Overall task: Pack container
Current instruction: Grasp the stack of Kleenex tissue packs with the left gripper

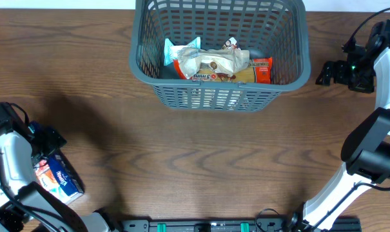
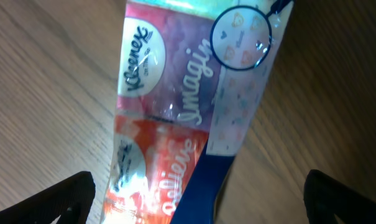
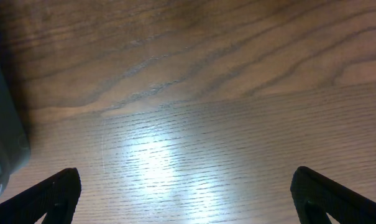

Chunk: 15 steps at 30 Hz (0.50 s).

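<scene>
The Kleenex tissue pack lies lengthwise between my spread fingers. I will next lower my left gripper to the pack's purple part, then close it across the pack's long sides.
The dark grey slotted container stands at the table's far middle and holds several food packets. A Kleenex tissue pack in pink, orange and blue lies on the table at the near left. My left gripper hovers just above it, open, with the pack lying between and ahead of the spread fingers. My right gripper is open and empty over bare table, just right of the container, whose corner shows at the left edge of the right wrist view.
The wooden table spreads between the container and the near edge. A black rail runs along the front edge. The right arm's links stand at the right side.
</scene>
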### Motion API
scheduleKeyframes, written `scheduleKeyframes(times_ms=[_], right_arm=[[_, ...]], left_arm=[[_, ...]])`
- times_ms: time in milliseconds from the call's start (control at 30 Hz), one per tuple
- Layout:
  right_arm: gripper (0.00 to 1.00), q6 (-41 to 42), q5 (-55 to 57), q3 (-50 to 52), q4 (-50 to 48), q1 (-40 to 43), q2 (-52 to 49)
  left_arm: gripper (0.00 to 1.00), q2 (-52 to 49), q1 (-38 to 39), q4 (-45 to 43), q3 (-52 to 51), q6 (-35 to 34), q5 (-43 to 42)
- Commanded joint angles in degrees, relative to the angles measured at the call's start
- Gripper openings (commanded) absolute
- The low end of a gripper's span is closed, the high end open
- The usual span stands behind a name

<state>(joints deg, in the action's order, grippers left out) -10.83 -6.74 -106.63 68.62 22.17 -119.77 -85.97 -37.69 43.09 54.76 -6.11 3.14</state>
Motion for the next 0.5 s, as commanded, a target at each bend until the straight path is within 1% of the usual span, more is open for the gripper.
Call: scheduleKeyframes(times_ms=[0, 267, 467], right_arm=[[0.99, -0.61, 0.13, 0.2, 0.15, 0.2, 0.09], [0.99, -0.61, 0.2, 0.2, 0.09, 0.2, 0.09], [0.99, -0.59, 0.35, 0.2, -0.02, 0.2, 0.09]], left_arm=[[0.99, -1.51, -0.68, -0.39, -0.28, 0.55, -0.11], [0.99, -3.3, -4.17, -0.92, -0.28, 1.01, -0.17], [0.99, -5.77, -4.46, -2.14, -0.31, 1.84, -1.11]])
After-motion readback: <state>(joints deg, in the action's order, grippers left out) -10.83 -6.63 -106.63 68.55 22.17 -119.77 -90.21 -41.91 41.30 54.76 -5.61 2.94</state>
